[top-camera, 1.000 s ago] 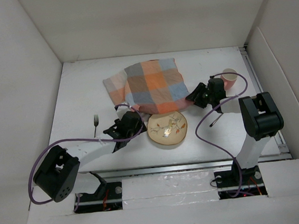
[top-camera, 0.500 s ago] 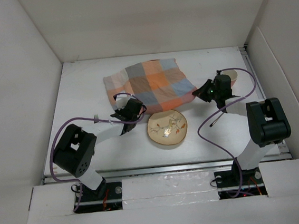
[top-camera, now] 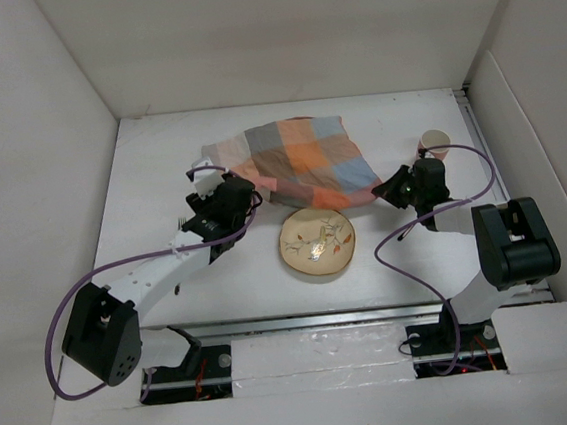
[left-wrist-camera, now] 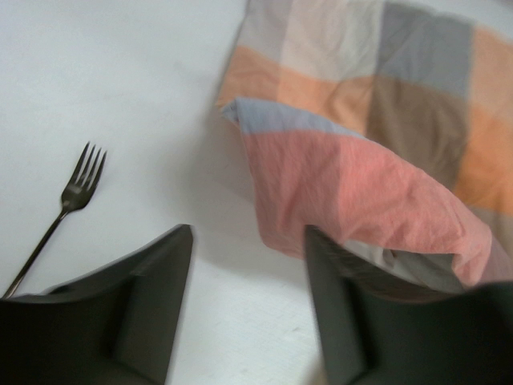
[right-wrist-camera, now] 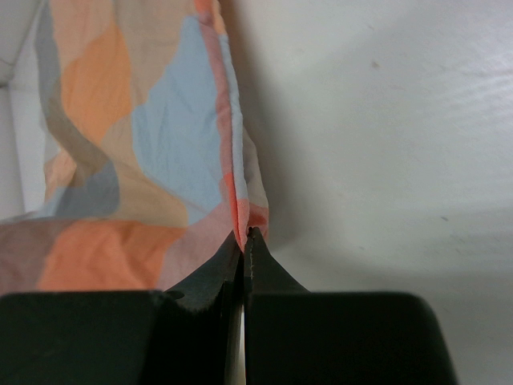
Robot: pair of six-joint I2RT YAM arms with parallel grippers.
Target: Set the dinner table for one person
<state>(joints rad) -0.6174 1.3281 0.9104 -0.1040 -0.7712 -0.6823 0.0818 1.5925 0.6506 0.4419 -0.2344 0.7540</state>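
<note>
My left gripper's open fingers are over bare table. I will bring the gripper back toward my base and down onto the cloth's pink corner (top-camera: 266, 183) (left-wrist-camera: 279, 238) and close it.
The orange-blue-grey checked cloth (top-camera: 298, 159) lies rumpled at the back middle of the white dinner table (top-camera: 147, 155). My left gripper (top-camera: 233, 192) is open at the cloth's left edge. In the left wrist view (left-wrist-camera: 248, 273) its jaws stand wide apart over bare table, and a pink folded corner of the cloth (left-wrist-camera: 353, 200) lies just past the right finger (left-wrist-camera: 333, 305). My right gripper (top-camera: 387, 188) is shut on the cloth's right edge, which shows pinched in the right wrist view (right-wrist-camera: 244, 233). A cream patterned plate (top-camera: 318, 243) sits in front of the cloth.
A dark fork (left-wrist-camera: 72, 200) lies on the table left of my left gripper, mostly hidden under the arm in the top view. A pink cup (top-camera: 435, 143) stands at the right, behind my right arm. White walls close in the table's sides and back.
My left gripper has moved back and to the left, to the cloth's left edge. My right gripper has moved right and nearer with the cloth's edge, pulling the cloth wider to the right.
</note>
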